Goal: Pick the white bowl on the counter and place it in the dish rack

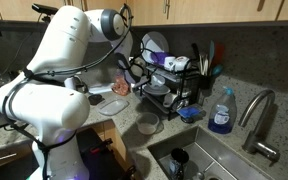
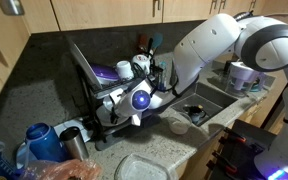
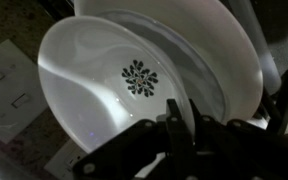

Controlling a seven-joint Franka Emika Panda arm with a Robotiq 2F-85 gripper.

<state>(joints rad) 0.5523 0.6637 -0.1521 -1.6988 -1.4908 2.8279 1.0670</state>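
Note:
The robot's gripper needs to ease slightly down toward the large white plate (image 3: 229, 60) and release the bowl's rim, since the white bowl (image 3: 104, 75) is already on edge just before that plate.
In the wrist view the white bowl (image 3: 104, 75) fills the picture, tilted on edge, with a dark flower-like mark at its centre. My gripper (image 3: 174, 118) is shut on its rim, one finger on each side of the wall. Just behind the bowl stands a large white plate (image 3: 229, 60). In both exterior views the gripper (image 1: 132, 74) is at the front of the black wire dish rack (image 1: 174, 85), above the speckled counter (image 1: 114, 135). The bowl shows as a bright round shape (image 2: 141, 99) at the dish rack (image 2: 104, 85).
A duller greyish bowl (image 1: 149, 125) sits on the counter by the sink (image 1: 209, 160); it also shows in an exterior view (image 2: 181, 126). A blue soap bottle (image 1: 221, 112) and faucet (image 1: 259, 115) stand behind the sink. Blue water bottles (image 2: 39, 135) and a clear container (image 2: 144, 166) lie nearby.

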